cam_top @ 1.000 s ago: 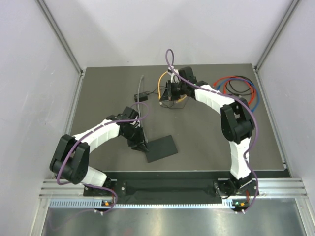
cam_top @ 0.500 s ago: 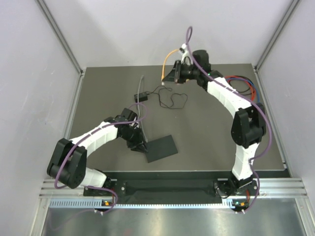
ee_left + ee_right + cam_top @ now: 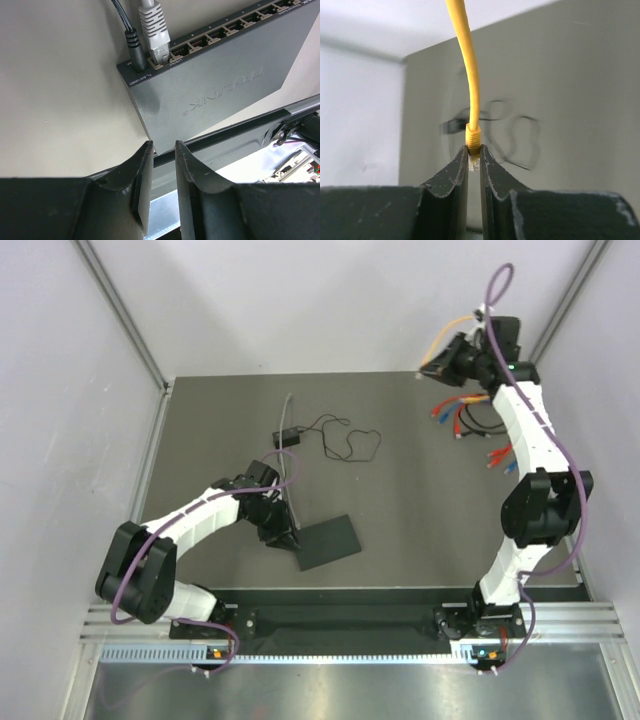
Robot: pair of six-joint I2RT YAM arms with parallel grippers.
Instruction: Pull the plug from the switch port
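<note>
The plug goes down to the right in the top view next, onto the red and blue cables, and my right gripper releases it, since loose cables lie gathered there.
The switch [image 3: 328, 541] is a flat black box lying near the table's front; the left wrist view shows its top face [image 3: 220, 90] and its row of sockets. A grey plug [image 3: 154, 30] and a black power plug [image 3: 132, 42] sit in its end sockets. My left gripper [image 3: 281, 534] is at the switch's left corner. Its jaws [image 3: 162, 145] stand a little apart with nothing between them. My right gripper [image 3: 441, 359] is raised at the back right corner, shut [image 3: 474, 152] on a yellow cable's plug [image 3: 473, 136]. The yellow cable [image 3: 452, 326] arcs above it.
A black adapter [image 3: 288, 436] with a looping thin black cord [image 3: 352, 445] lies at mid-table, blurred in the right wrist view [image 3: 515, 135]. A grey cable [image 3: 289, 410] runs back from the switch. Red and blue cables [image 3: 462, 415] lie at the back right, by the wall post.
My right arm swung from the table's middle back to the back right corner and rose, carrying the yellow cable. The other coloured cables stayed put. The left arm and the switch stayed put.
</note>
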